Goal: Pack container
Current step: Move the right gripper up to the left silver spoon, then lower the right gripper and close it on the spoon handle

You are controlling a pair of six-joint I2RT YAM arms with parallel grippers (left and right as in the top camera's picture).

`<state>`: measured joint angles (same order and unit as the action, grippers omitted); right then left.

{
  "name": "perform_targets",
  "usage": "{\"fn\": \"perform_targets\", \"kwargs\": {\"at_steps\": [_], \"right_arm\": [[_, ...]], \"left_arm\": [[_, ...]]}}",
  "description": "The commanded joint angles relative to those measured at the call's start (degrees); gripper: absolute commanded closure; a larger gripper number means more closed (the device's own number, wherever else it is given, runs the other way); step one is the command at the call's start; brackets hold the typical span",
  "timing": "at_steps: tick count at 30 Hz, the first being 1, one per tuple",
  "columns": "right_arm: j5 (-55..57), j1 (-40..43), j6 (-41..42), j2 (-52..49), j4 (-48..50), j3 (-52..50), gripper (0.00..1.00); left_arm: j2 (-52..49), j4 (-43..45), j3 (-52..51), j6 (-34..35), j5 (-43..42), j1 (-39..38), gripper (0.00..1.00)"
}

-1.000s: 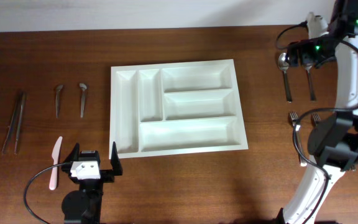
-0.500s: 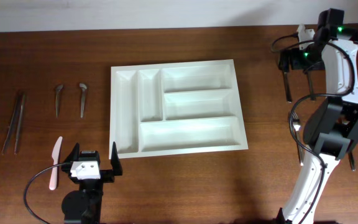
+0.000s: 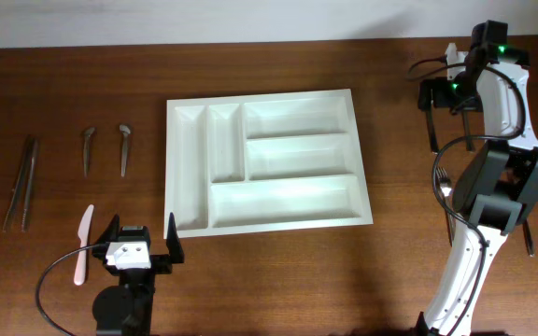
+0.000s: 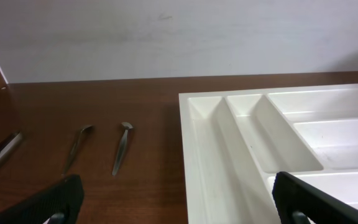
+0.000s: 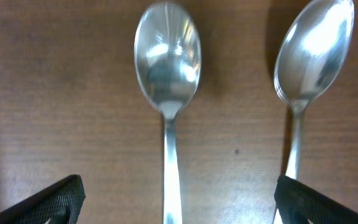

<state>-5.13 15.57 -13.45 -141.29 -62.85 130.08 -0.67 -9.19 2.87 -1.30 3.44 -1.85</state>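
Observation:
I need to lower my right gripper next onto the steel spoon's neck [image 5: 169, 117] below it, since the handle already runs between the open fingers with room on both sides.
The container [image 3: 288, 196], a white tray with five empty compartments, lies mid-table; its left compartments [image 4: 229, 149] show in the left wrist view. My left gripper [image 3: 142, 231] hovers at the near edge by the tray's front left corner, open with nothing between its fingers [image 4: 179, 205]. My right gripper [image 3: 445, 96] is at the far right, open, low over two steel spoons. One spoon [image 5: 166, 62] runs down between the fingers, untouched. The other spoon [image 5: 312, 50] lies by the right finger.
Left of the tray lie two small dark utensils [image 3: 88, 149] [image 3: 123, 147], a pair of long sticks [image 3: 20, 182] and a pink knife [image 3: 82, 245]. The spoon handles [image 3: 432, 135] point toward the near edge. The right arm [image 3: 493, 187] hides what lies beneath it.
The right arm has come down lower over the spoons. The left arm has not moved. Both grippers stay open.

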Motion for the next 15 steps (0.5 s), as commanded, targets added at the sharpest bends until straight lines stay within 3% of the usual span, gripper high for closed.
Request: {"fn": "perform_targets", "kwargs": {"at_steps": [1,5,15], "right_arm": [[-2.6,0.0,-0.6,-0.8,-0.5,0.5,0.01],[-3.7,-0.3,-8.7,-2.6,-1.8,0.3,0.01],[-3.2,-0.3,-10.6,-3.8,-0.7,0.2,0.01]], "left_arm": [[0.4,0.0,-0.2,-0.9,-0.2,0.3,0.01],[0.4,0.0,-0.2,-0.9,-0.2,0.3,0.01],[0.4,0.0,-0.2,-0.9,-0.2,0.3,0.01]]}}
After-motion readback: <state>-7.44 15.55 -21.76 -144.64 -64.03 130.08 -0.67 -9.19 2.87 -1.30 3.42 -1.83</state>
